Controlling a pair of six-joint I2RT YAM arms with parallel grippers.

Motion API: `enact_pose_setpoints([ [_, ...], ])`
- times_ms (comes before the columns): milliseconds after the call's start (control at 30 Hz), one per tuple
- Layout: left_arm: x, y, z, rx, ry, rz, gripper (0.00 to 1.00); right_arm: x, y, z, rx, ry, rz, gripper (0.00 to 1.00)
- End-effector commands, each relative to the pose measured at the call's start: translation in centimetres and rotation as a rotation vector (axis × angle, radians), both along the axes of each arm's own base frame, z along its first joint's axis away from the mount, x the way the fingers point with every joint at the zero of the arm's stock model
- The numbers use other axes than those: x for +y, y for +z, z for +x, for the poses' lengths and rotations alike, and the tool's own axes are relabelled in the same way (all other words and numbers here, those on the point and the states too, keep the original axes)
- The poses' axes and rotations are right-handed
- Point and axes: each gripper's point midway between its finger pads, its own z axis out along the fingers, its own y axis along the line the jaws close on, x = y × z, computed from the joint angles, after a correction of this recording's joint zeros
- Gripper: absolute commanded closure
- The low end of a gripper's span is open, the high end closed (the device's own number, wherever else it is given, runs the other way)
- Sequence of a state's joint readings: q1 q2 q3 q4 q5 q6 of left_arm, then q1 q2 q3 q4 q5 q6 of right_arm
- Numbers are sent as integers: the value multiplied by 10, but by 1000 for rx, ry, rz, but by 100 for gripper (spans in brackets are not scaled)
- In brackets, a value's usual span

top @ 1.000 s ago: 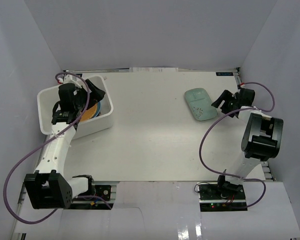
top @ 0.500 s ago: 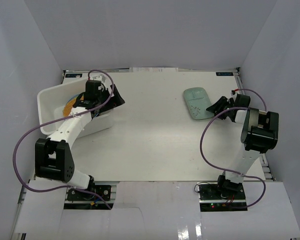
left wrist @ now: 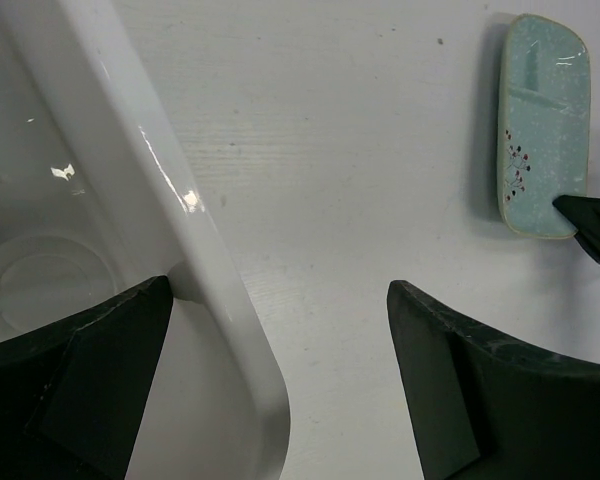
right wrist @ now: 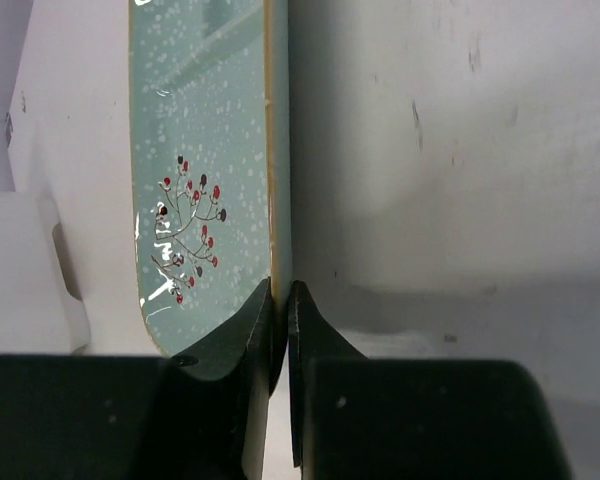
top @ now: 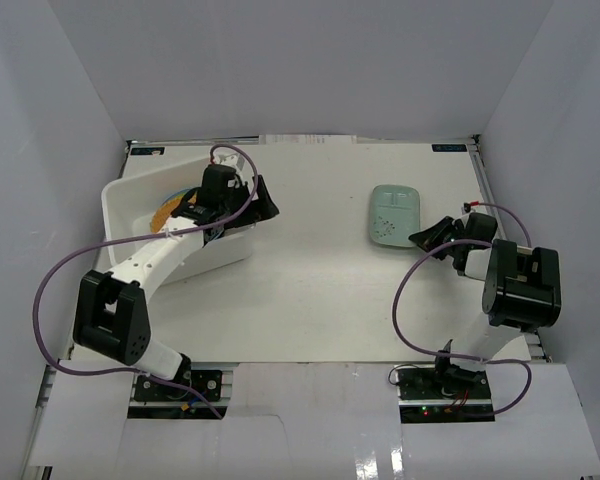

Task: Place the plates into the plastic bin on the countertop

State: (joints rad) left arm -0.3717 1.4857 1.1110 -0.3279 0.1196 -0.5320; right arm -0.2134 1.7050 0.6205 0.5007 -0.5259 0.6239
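Note:
The bin is to the left of my right gripper in the top view. I should lift the mint plate (top: 391,213) across, lower it onto the orange-tan plate (top: 165,212) and then release it.
A pale mint oblong plate (top: 391,213) (right wrist: 205,150) (left wrist: 543,130) lies on the white countertop (top: 310,280) at the right. My right gripper (top: 425,240) (right wrist: 282,290) is shut on its near right rim, one finger over the plate and one outside it. The white plastic bin (top: 120,195) (left wrist: 180,200) stands at the left, turned at an angle, with an orange-tan plate (top: 165,212) inside. My left gripper (top: 260,205) (left wrist: 278,300) is open and straddles the bin's right wall, one finger inside and one outside, holding nothing.
Pale grey walls close in the countertop on three sides. Purple cables loop from both arms over the surface. A black finger of the right gripper (left wrist: 595,225) shows at the plate's end in the left wrist view.
My right gripper has closed on the mint plate's rim, and the plate has turned and shifted left. My left arm has swung right across the bin, which has slid right with it.

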Motion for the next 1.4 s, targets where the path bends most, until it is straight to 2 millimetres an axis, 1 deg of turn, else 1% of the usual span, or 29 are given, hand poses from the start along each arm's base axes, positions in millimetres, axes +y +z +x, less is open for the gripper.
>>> enact_pose_setpoints([
  [0, -49, 25, -9, -31, -105, -103, 2, 6, 57, 4, -192, -4, 24, 92],
  [67, -77, 30, -16, -45, -170, -105, 2, 11, 75, 0, -233, 5, 47, 92],
  [100, -87, 46, -12, -84, -183, -111, 2, 16, 91, -4, -279, 26, 45, 92],
  [167, -96, 59, -10, -116, -194, -116, 2, 20, 106, -8, -314, 37, 38, 92],
  [200, -96, 68, -8, -132, -190, -121, 2, 26, 123, -12, -361, 56, 28, 92],
  [267, -86, 100, 1, -209, -142, -105, 2, 30, 135, -18, -381, 64, 23, 92],
  [300, -83, 112, 2, -238, -128, -101, 2, 36, 152, -24, -429, 79, 18, 92],
  [367, -76, 146, 5, -314, -99, -108, 2, 41, 169, -28, -464, 88, 21, 92],
  [433, -69, 191, -2, -403, -90, -146, 2, 49, 190, -34, -505, 102, 23, 92],
  [467, -69, 205, -5, -431, -94, -164, 2, 56, 210, -37, -552, 121, 20, 92],
  [567, -60, 259, -24, -531, -103, -233, 2, 72, 233, -40, -579, 158, 16, 92],
  [600, -58, 271, -31, -554, -109, -253, 2, 91, 253, -42, -620, 199, 19, 92],
  [633, -54, 292, -46, -597, -124, -292, 2, 105, 261, -45, -639, 236, 14, 92],
  [667, -51, 297, -53, -608, -131, -308, 2, 134, 263, -53, -626, 310, 27, 92],
  [700, -44, 317, -70, -653, -140, -347, 2, 146, 286, -51, -679, 334, 9, 92],
  [733, -41, 323, -80, -672, -150, -367, 2, 161, 294, -53, -691, 372, 11, 92],
  [767, -39, 320, -86, -671, -165, -375, 2, 190, 291, -59, -673, 448, 29, 92],
  [800, -37, 325, -95, -691, -176, -390, 2, 204, 314, -59, -718, 479, 41, 92],
  [833, -28, 337, -110, -727, -180, -413, 2, 218, 323, -61, -737, 514, 45, 92],
  [867, -26, 339, -117, -734, -187, -419, 2, 245, 313, -65, -699, 579, 54, 92],
  [900, -24, 338, -122, -739, -196, -420, 2, 259, 338, -63, -747, 591, 55, 92],
  [933, -18, 345, -133, -762, -202, -433, 2, 272, 343, -63, -770, 618, 30, 92],
  [967, -17, 347, -138, -770, -213, -438, 2, 300, 331, -65, -741, 669, 22, 92],
  [1000, -17, 346, -143, -771, -231, -439, 2, 311, 328, -61, -720, 672, 2, 92],
  [1033, -15, 350, -149, -787, -242, -440, 2, 330, 351, -69, -771, 706, 13, 92],
  [1067, -14, 350, -152, -790, -248, -439, 2, 348, 334, -60, -735, 730, -2, 92],
  [1133, -14, 352, -159, -805, -273, -436, 2, 380, 327, -56, -724, 776, -22, 92],
  [1233, -10, 352, -165, -826, -284, -420, 2, 413, 314, -46, -696, 819, -56, 92],
  [1367, -4, 346, -165, -841, -268, -382, 2, 441, 294, -36, -663, 899, -101, 92],
])
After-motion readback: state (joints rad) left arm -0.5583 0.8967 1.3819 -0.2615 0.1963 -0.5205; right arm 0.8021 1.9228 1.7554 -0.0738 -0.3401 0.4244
